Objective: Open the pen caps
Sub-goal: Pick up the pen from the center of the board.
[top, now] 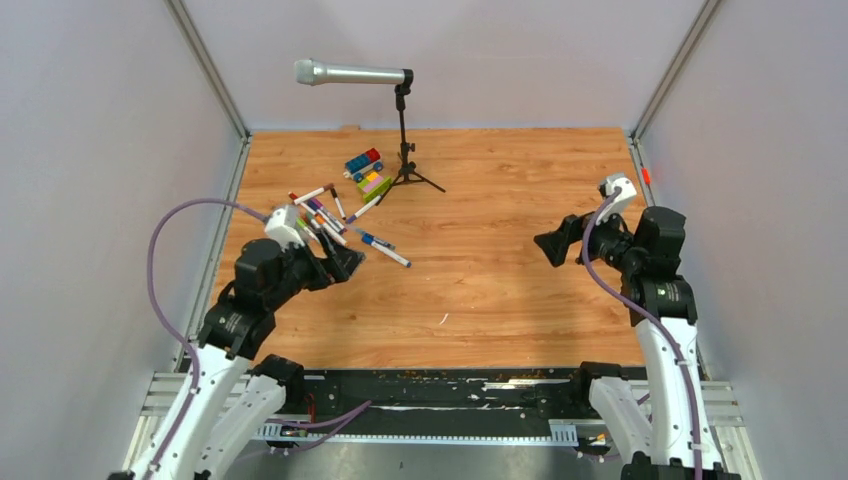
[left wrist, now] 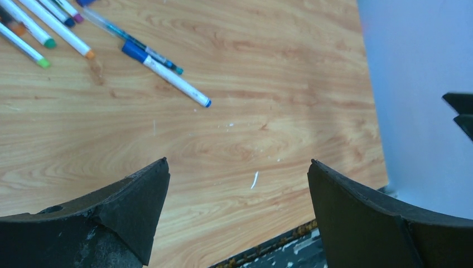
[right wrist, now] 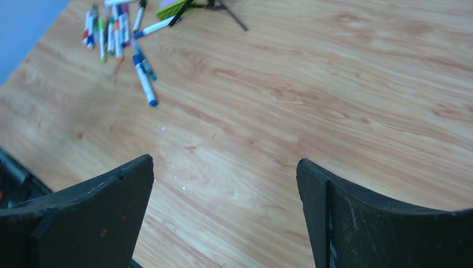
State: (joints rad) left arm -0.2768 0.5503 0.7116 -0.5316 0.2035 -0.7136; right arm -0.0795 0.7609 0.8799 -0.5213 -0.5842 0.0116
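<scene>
The robot's left gripper needs to turn and come down to the right in the top view onto the body end of the blue-capped pen, as that end is clear of other pens.
Several pens (top: 322,212) with white barrels and coloured caps lie in a loose pile at the table's back left. One white pen (left wrist: 167,78) with a blue pen cap (left wrist: 133,50) lies apart, nearest my left gripper; the right wrist view shows the same pen (right wrist: 145,84) and the pile (right wrist: 109,33) far off. My left gripper (top: 348,262) hovers just in front of the pile, open and empty (left wrist: 239,163), above bare wood. My right gripper (top: 550,245) hangs open over the right half of the table, with nothing between its fingers (right wrist: 224,159).
A silver microphone (top: 350,73) on a black tripod stand (top: 404,140) stands at the back centre. Multicoloured toy blocks (top: 367,172) sit beside it. A small white scrap (top: 443,319) lies near the front. Grey walls close in both sides; a black rail (top: 440,385) runs along the near edge.
</scene>
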